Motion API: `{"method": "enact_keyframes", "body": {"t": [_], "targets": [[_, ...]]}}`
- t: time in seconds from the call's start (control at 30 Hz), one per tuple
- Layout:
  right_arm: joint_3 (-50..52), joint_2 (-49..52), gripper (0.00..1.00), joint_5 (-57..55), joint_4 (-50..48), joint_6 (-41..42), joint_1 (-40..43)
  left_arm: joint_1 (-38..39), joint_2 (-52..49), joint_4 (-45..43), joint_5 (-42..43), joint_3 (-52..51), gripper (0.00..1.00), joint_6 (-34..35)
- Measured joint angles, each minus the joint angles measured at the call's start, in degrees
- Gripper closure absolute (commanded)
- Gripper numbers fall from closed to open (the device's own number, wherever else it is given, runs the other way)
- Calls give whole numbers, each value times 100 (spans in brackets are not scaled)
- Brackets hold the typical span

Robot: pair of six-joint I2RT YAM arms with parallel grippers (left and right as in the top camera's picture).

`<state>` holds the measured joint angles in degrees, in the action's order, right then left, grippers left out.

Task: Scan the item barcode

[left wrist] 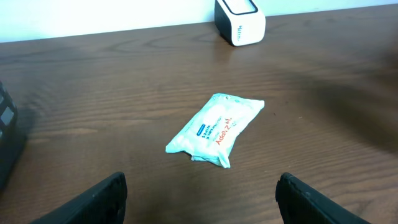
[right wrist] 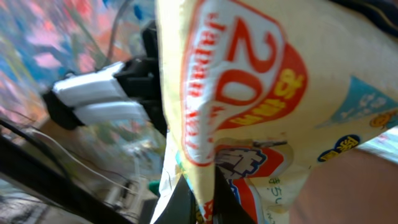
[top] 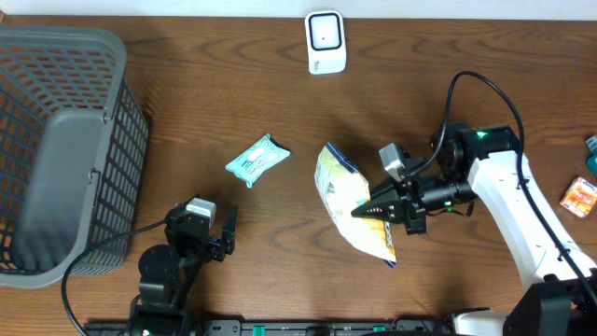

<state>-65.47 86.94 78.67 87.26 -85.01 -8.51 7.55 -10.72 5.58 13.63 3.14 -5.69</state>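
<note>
My right gripper swings outward to the scanner (top: pixel 326 42) next, then down beside the orange packet to release the bag, since that's to its right in the overhead view.
A yellow snack bag (top: pixel 350 201) hangs above the table's middle, pinched by my right gripper (top: pixel 359 213), which is shut on a fold of it. In the right wrist view the bag (right wrist: pixel 249 81) fills the frame, and the gripper (right wrist: pixel 208 199) clamps its lower edge. The white barcode scanner (top: pixel 326 42) stands at the far edge, apart from the bag. My left gripper (top: pixel 224 233) rests low near the front edge, open and holding nothing. Its dark fingers (left wrist: pixel 99 202) stand wide apart in the left wrist view, where the scanner (left wrist: pixel 239 18) shows at the top.
A teal wipes pack (top: pixel 256 160) lies flat between the arms, ahead of the left gripper (left wrist: pixel 200 193) as the pack (left wrist: pixel 216 129). A grey mesh basket (top: pixel 126 168) takes up the left side. A small orange packet (top: pixel 580 197) lies at the right edge.
</note>
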Motion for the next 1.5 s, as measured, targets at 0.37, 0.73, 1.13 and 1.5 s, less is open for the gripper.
{"method": "enact_keyframes", "body": {"t": [0.37,0.73,1.13,1.5], "targets": [[61,-37,98,-2396,-4559,5488,-98,0,0,0,0,0,23,0],[22,-15,99,-5617,-5438,8146,-767,0,0,0,0,0,23,0],[-2909,2153,99,-6535,-4201,8968,-800,0,-4,2,0,0,23,0],[-6666,5025,99,-6874,-3117,9294,-1027,0,-4,0,0,0,23,0]]}}
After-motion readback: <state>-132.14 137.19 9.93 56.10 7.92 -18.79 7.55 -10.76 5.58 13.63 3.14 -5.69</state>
